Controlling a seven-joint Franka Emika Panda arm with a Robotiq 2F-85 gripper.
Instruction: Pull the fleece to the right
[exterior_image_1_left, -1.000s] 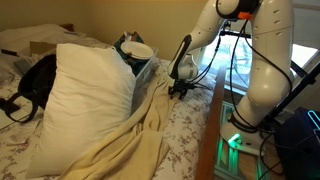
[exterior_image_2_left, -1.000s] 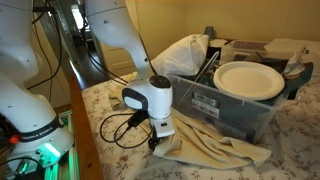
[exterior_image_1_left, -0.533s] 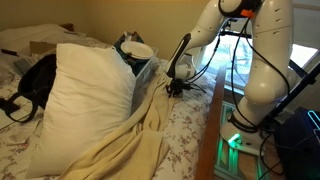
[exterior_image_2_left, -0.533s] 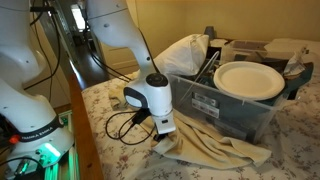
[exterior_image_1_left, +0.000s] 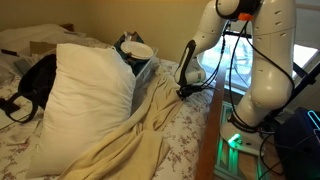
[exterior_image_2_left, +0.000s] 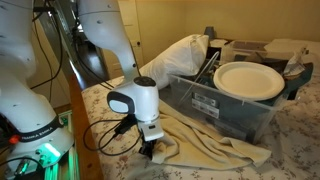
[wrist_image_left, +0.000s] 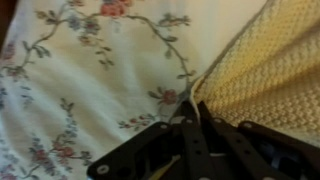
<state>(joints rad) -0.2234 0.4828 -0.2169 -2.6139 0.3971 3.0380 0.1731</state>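
I will next drag the fleece's edge over the bare floral sheet (exterior_image_1_left: 202, 106) between my gripper and the bed's wooden bar, toward the bar, and release it.
The fleece (exterior_image_1_left: 118, 142) is a pale cream-yellow blanket lying in long folds across the bed, from below the pillow up to the bin. In both exterior views my gripper (exterior_image_1_left: 183, 92) (exterior_image_2_left: 148, 150) is down on the bed at the fleece's (exterior_image_2_left: 212, 146) corner, near the bed's edge. The wrist view shows the knitted fleece (wrist_image_left: 268, 62) at the right, with its thin edge running in between the black fingers (wrist_image_left: 168, 140). The gripper (wrist_image_left: 190, 112) is shut on that edge.
A puffy white pillow (exterior_image_1_left: 82, 98) leans on the fleece. A clear plastic bin (exterior_image_2_left: 222, 104) with a white plate (exterior_image_2_left: 248, 80) stands on the floral sheet (wrist_image_left: 80, 70). A black bag (exterior_image_1_left: 38, 76) lies beyond the pillow. A wooden bed rail (exterior_image_1_left: 212, 130) borders the mattress.
The jaws have closed on the fleece's edge. The gripper has shifted a little toward the bed's edge, and the fleece corner has come along with it.
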